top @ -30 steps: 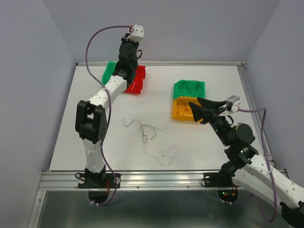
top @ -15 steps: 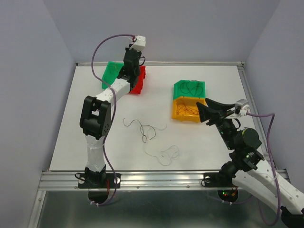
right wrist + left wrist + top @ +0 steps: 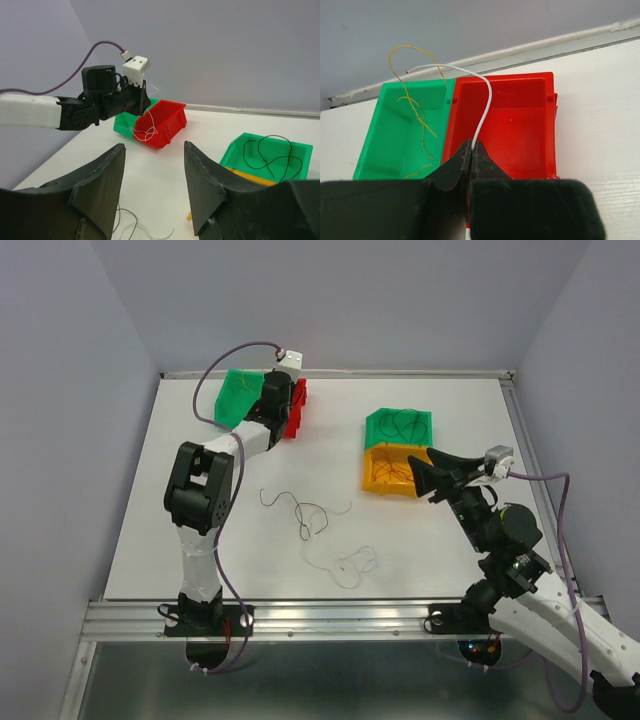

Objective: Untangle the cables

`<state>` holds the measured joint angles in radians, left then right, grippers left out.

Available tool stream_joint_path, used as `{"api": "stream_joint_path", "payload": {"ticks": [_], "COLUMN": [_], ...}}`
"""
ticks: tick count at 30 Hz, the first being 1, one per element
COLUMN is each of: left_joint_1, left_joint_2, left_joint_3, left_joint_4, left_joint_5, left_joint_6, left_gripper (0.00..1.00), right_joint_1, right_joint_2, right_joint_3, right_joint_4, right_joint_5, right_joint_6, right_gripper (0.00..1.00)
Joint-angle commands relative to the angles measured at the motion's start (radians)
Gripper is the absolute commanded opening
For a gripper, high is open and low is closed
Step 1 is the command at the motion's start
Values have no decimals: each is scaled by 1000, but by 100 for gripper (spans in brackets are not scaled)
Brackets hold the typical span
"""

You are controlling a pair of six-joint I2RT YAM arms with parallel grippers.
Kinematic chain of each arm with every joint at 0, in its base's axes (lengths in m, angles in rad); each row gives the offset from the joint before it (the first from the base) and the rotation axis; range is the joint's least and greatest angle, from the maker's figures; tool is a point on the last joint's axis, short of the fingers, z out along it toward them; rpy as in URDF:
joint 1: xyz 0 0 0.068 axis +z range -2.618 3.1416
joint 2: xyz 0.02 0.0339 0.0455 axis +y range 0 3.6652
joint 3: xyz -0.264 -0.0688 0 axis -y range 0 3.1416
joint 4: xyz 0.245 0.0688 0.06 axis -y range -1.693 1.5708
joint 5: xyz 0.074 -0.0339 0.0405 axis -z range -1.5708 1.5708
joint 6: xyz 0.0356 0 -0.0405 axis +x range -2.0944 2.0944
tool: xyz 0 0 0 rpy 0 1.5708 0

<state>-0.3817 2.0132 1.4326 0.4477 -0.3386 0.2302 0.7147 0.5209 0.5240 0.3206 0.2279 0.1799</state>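
Observation:
My left gripper is next going to move outward over the inside of the bin and open, because the white cable's looped tail dangles in front of the red bin (image 3: 292, 412).
My left gripper (image 3: 278, 400) is shut on a white cable (image 3: 482, 107) and holds it just above the near edge of the red bin (image 3: 292, 412). The cable arcs up from the fingertips (image 3: 471, 145). In the right wrist view its looped tail (image 3: 145, 131) dangles in front of the red bin (image 3: 167, 120). Loose dark strands (image 3: 302, 512) and pale strands (image 3: 350, 565) lie on the table's middle. My right gripper (image 3: 432, 476) is open and empty, raised beside the yellow bin (image 3: 392, 470). Its jaws (image 3: 154, 145) stand about half open.
A green bin (image 3: 402, 130) holding a yellowish wire stands left of the red bin. Another green bin (image 3: 400, 424) with a dark wire stands behind the yellow bin, which holds dark red wire. The wall is just behind the left bins.
My left gripper has come down and forward from high above the bins to just over the red bin, white cable still in it. The right gripper shifted slightly and stays open.

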Motion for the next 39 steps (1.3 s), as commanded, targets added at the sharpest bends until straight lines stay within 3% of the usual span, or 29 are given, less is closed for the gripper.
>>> {"api": "stream_joint_path", "payload": {"ticks": [1,13,17,24,25,29,34,39], "left_joint_1": [6,66,78,72,72,70,70,66], "left_joint_2": [-59,48,73,116,110,81,21,-74], "left_joint_3": [26,242,244,212,206,192,170,126], "left_joint_4": [-4,-20,63,49,42,-7,-10,-23], "left_joint_5": [35,16,1,21,24,47,67,76], "left_joint_6": [-42,-45,-31,-22,-23,-22,-22,0], "left_gripper": [8,7,9,12,14,38,40,61], "right_joint_1": [2,0,0,0,0,0,0,0], "right_joint_2": [5,5,-1,10,17,34,47,77], "right_joint_3": [2,-1,-4,-2,-2,4,8,21], "right_joint_4": [18,21,21,34,37,41,46,37], "right_joint_5": [-9,-5,-2,-10,-10,-10,-19,-30], "right_joint_6": [-5,-3,-7,-2,-2,-2,1,6], "right_gripper": [56,56,56,56,56,56,56,58]}}
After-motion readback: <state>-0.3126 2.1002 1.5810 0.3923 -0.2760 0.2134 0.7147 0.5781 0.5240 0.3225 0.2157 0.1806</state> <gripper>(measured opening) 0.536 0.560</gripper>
